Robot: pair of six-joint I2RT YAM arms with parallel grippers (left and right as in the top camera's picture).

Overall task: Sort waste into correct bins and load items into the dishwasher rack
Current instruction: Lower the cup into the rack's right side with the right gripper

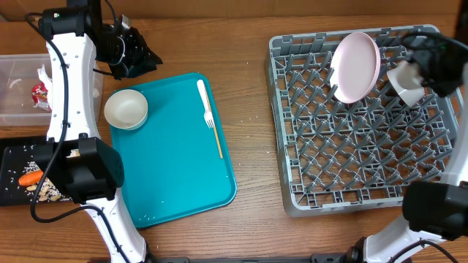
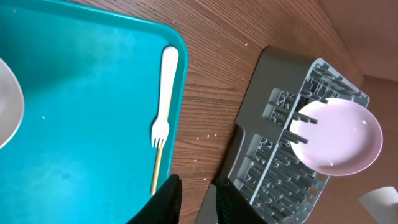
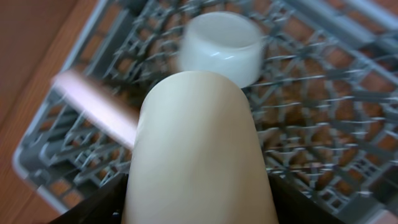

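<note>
The white cup goes back and down in my right gripper onto the pegs next, as the pegs by the rack's nearest side are empty.
My right gripper is shut on a small white cup, held over the far right of the grey dishwasher rack. The cup fills the right wrist view between my dark fingers. Beyond it a second white vessel sits upturned in the rack. A pink plate stands on edge among the pegs. My left gripper hovers past the teal tray's far corner, slightly open and empty. On the teal tray lie a white bowl and a white fork.
A clear tub at the far left holds a red wrapper and white napkin. A black tray in front of it holds a carrot and rice scraps. The left arm's base stands beside that tray.
</note>
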